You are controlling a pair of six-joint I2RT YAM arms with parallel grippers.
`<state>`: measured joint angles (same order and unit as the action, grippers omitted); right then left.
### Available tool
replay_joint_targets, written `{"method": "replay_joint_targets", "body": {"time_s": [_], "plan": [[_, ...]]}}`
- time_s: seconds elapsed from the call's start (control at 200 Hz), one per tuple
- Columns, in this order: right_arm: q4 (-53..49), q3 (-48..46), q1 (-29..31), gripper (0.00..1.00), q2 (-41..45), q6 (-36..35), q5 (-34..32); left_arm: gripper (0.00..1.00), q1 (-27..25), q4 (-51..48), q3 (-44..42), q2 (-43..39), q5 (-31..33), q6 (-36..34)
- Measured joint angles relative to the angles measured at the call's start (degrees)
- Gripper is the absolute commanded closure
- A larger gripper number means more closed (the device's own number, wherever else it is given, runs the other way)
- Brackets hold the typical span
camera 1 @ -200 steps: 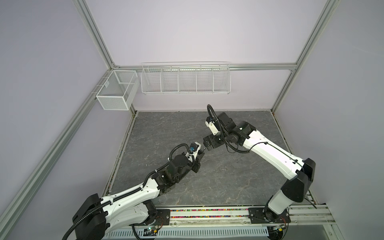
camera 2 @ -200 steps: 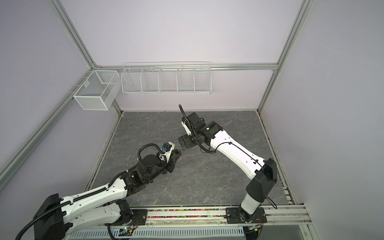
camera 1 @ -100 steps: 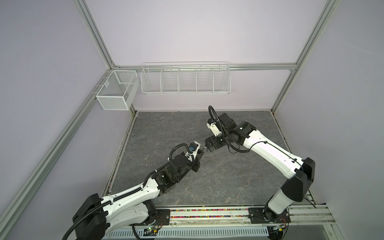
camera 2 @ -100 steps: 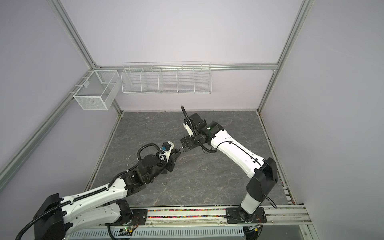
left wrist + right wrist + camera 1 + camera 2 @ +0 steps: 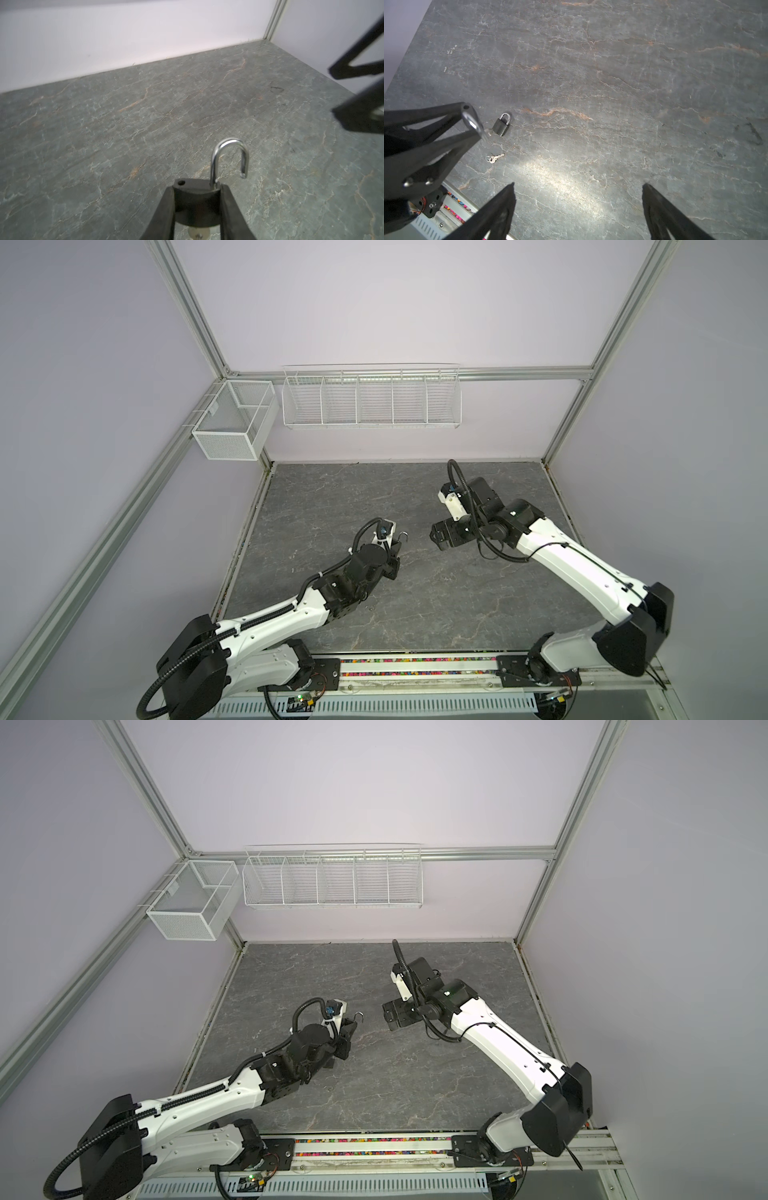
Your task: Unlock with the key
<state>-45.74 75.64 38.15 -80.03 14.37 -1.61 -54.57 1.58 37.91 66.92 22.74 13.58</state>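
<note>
The shackle of the dark padlock (image 5: 197, 199) is already open, so my left gripper needs to lower the padlock onto the bare tabletop below, with its fingers tipping toward the stone, and release it.
My left gripper (image 5: 197, 188) is shut on a dark padlock (image 5: 197, 199), held above the table. The padlock's silver shackle (image 5: 228, 158) is swung open, its free end out of the body. A key head (image 5: 199, 234) shows under the padlock's body. In both top views the left gripper (image 5: 395, 553) (image 5: 349, 1031) holds the shackle (image 5: 403, 536) up towards the right gripper (image 5: 436, 537) (image 5: 388, 1017). The right gripper stands open and empty a short way to the right. In the right wrist view the right gripper (image 5: 578, 185) has only bare table between its fingers.
A second padlock (image 5: 501, 125) with its shackle shut lies on the grey stone table (image 5: 415, 614), and a loose key on a ring (image 5: 494, 159) lies near it. Two white wire baskets (image 5: 372, 400) (image 5: 235, 425) hang on the back walls. A rail (image 5: 415, 668) runs along the front.
My right gripper has drawn back to the right, away from the padlock in the left gripper. The left arm has moved a little too.
</note>
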Motion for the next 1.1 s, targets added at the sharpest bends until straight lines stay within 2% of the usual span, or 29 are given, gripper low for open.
{"method": "replay_joint_targets", "body": {"time_s": [0.215, 0.4, 0.56, 0.695, 0.93, 1.1], "plan": [[6.03, -11.06, -0.57, 0.04, 5.90, 3.69, 1.62, 1.00, 3.28, -12.66, 11.39, 9.99, -0.90, 9.11], [9.68, -18.78, -0.59, 0.04, 9.33, 6.91, 1.84, 1.00, 7.56, -21.14, 19.87, 21.99, -5.27, 14.16], [10.71, -22.36, -0.59, 0.04, 12.20, 8.20, 1.97, 1.00, 10.40, -27.69, 29.99, 33.94, -8.92, 16.83], [11.10, -23.23, -0.63, 0.04, 15.15, 8.50, 2.10, 1.00, 10.84, -31.04, 36.81, 41.66, -9.86, 18.43], [11.26, -23.26, -0.61, 0.04, 19.32, 9.18, 2.08, 1.00, 12.20, -34.91, 42.01, 48.41, -10.43, 22.18], [10.62, -23.15, -0.61, 0.04, 20.61, 8.76, 2.05, 1.00, 12.52, -36.81, 44.76, 49.68, -10.45, 23.30]]}}
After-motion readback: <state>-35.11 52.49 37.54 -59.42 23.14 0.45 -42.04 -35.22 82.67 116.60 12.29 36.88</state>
